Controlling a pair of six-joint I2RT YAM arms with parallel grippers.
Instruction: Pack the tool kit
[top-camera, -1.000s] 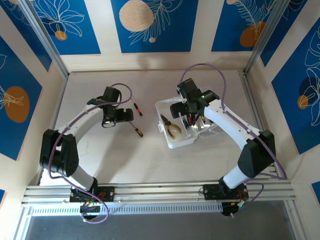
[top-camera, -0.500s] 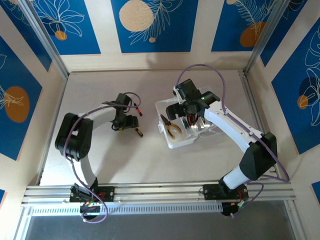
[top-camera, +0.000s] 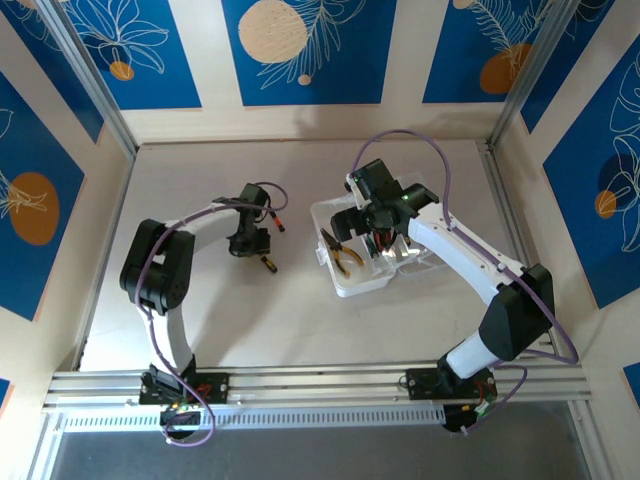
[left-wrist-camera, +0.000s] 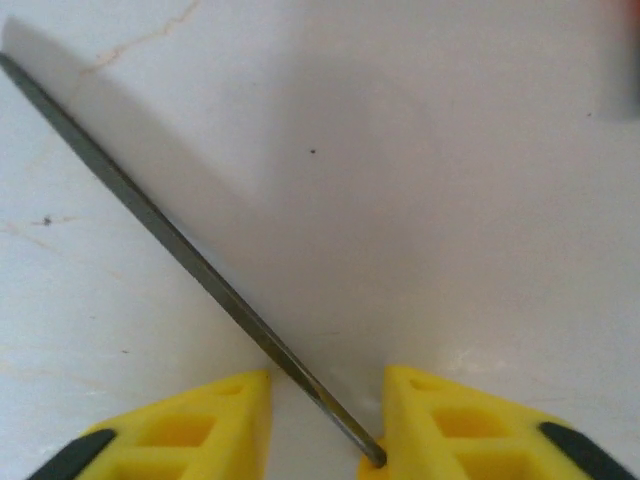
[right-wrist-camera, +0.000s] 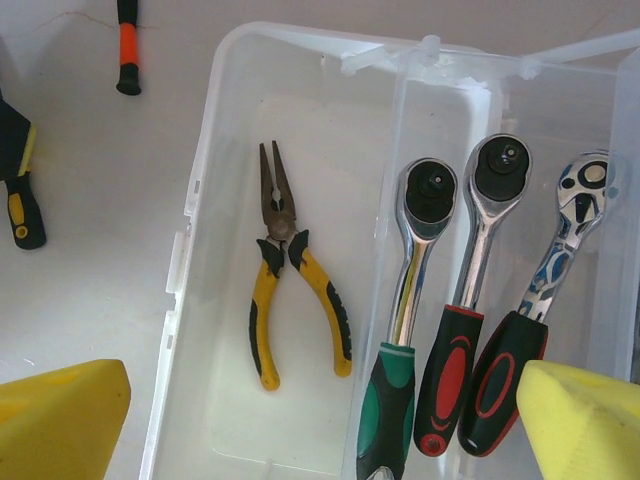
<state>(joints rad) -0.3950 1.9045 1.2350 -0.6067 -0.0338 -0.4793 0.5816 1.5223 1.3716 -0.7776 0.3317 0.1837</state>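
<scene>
My right gripper swings toward my left gripper to grab the yellow-and-black screwdriver's handle (top-camera: 268, 264) (right-wrist-camera: 26, 212) next, since it's across the case's latch edge from my open fingers.
The tool kit's clear case (top-camera: 345, 288) lies open at mid-right. Yellow-handled pliers (right-wrist-camera: 290, 280) rest in its left compartment (right-wrist-camera: 205, 150). A yellow-and-black screwdriver (top-camera: 268, 263) lies on the table left of the case, and a red-handled screwdriver (top-camera: 275, 218) lies just beyond it. My left gripper (top-camera: 249, 242) is down over the yellow-and-black one. Its metal shaft (left-wrist-camera: 190, 255) runs between the narrowed yellow fingers (left-wrist-camera: 327, 378) and touches the right one, with a gap to the left one. My right gripper (right-wrist-camera: 320, 430) hovers wide open above the case (top-camera: 365, 220), holding nothing.
Three ratchet wrenches (right-wrist-camera: 450, 300) with green, red and black handles fill the case's right compartment. The raised clear lid (top-camera: 420, 255) stands on the case's far right. Walls close in the table at the back and both sides.
My left arm reached right and down onto the yellow-and-black screwdriver, and its jaws have narrowed around the shaft. The right gripper shifted slightly left over the case.
</scene>
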